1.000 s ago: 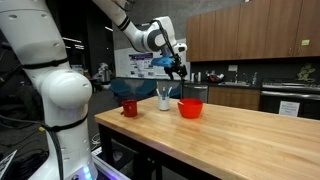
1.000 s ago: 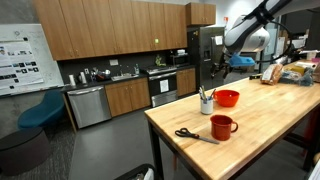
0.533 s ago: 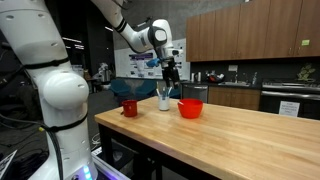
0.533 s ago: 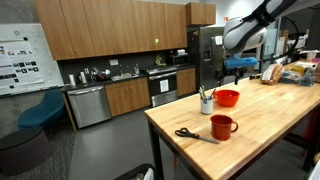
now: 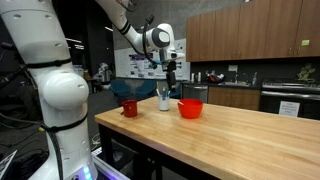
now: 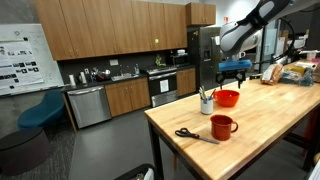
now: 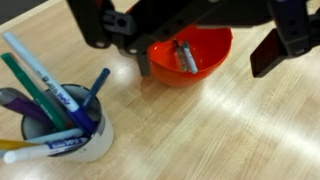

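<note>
My open gripper moves down away from the white cup onto the grey marker (image 7: 186, 57) below my gripper next, because the red bowl's side surrounds the marker.
My gripper (image 7: 185, 35) enters the wrist view from the top, open and empty, and hovers above a red bowl (image 7: 190, 58). A grey marker (image 7: 186, 57) lies inside the bowl. To the bowl's left a white cup (image 7: 62, 135) holds several markers. In the first exterior view the gripper (image 5: 172, 78) (image 6: 235, 72) hangs over the gap between the cup (image 5: 164, 99) (image 6: 206, 104) and the bowl (image 5: 190, 108) (image 6: 227, 98), in the second over the bowl, touching neither.
A red mug (image 5: 129, 107) (image 6: 222, 126) and black-handled scissors (image 6: 195, 135) sit on the wooden table (image 5: 240, 140) near its end. Bags and boxes (image 6: 295, 72) crowd the far end. Kitchen cabinets stand behind.
The gripper has shifted a little toward the bowl and dropped slightly. Its jaws have spread to fully open.
</note>
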Controlling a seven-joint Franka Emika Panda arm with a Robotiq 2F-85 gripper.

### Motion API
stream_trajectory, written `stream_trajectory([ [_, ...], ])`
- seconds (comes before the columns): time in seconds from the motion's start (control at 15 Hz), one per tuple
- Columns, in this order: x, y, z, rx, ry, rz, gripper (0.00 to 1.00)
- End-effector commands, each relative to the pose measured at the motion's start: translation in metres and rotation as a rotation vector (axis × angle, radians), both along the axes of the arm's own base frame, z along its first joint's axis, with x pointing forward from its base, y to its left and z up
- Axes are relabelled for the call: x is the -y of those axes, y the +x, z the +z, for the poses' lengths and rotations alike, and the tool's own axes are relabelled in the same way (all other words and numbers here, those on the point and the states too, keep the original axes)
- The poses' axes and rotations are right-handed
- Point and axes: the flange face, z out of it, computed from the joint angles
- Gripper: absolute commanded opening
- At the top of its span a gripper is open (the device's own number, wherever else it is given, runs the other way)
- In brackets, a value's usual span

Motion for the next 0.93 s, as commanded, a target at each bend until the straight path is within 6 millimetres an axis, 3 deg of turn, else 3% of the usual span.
stream_trajectory([
  [0.0,0.011,0.018,-0.021,0.017,0.001,-0.039,1.0],
  [0.6,0.04,0.036,-0.047,0.033,-0.003,-0.101,0.97],
  [0.67,0.042,0.036,-0.048,0.029,-0.005,-0.108,0.93],
  [0.73,0.044,0.037,-0.05,0.022,0.001,-0.114,0.73],
  [0.87,0.045,0.038,-0.052,0.011,0.004,-0.12,0.64],
])
